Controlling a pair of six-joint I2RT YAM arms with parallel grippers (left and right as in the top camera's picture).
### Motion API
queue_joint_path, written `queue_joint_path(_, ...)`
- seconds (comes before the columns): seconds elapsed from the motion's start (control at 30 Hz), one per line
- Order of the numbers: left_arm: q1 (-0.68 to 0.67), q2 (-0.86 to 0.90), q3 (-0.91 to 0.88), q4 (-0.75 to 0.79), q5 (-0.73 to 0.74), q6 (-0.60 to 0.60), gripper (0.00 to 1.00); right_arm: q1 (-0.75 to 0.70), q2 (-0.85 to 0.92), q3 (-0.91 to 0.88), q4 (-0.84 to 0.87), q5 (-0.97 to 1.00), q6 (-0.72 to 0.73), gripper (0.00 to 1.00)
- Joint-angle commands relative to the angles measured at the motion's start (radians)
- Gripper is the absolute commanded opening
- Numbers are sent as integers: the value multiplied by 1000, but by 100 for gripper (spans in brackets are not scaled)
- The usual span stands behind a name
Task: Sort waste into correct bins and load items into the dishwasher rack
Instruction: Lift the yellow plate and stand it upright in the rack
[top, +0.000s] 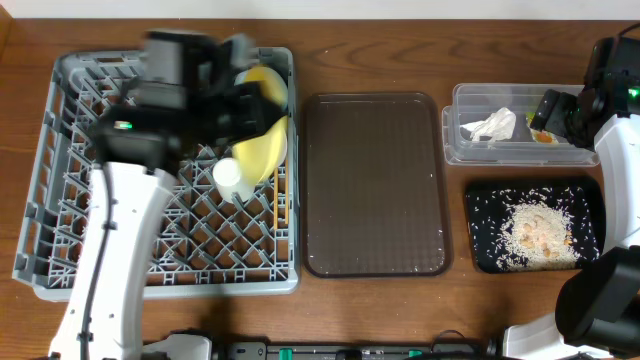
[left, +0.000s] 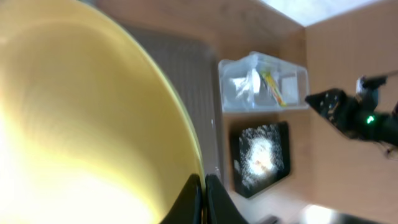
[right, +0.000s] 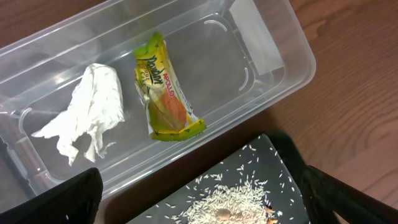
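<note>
There is room beside the white cup. My left gripper needs to come back and down next and turn the plate along the rack's edge by the serving tray.
My left gripper is shut on the rim of the yellow plate, which stands on edge over the right side of the grey rack. In the left wrist view the plate fills the left half of the frame and the fingers pinch its edge. A white cup and chopsticks are in the rack. My right gripper is open and empty above the clear tub, which holds the napkin and wrapper. Rice lies in the black tray. The bowls are partly in view behind the plate.
The dark brown serving tray lies between the rack and the bins. The clear tub sits behind the black tray at the right. The right arm's base stands at the front right corner.
</note>
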Motion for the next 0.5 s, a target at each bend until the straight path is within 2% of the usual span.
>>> queue_joint_path(0.0,129,26,-21,-87,266,-48,6,-6,-20,18,-2,13,-11,99)
queue_joint_path(0.07,192,32,-68,-97,418,-33,6,-6,-20,18,-2,13,-11,99)
queue_joint_path(0.27,240,33,-174,-68,630,-33,7,-6,-20,18,-2,13,-11,99)
queue_joint_path(0.47,240,33,-277,-66,556,-4,6,-6,-20,18,-2,13,-11,99)
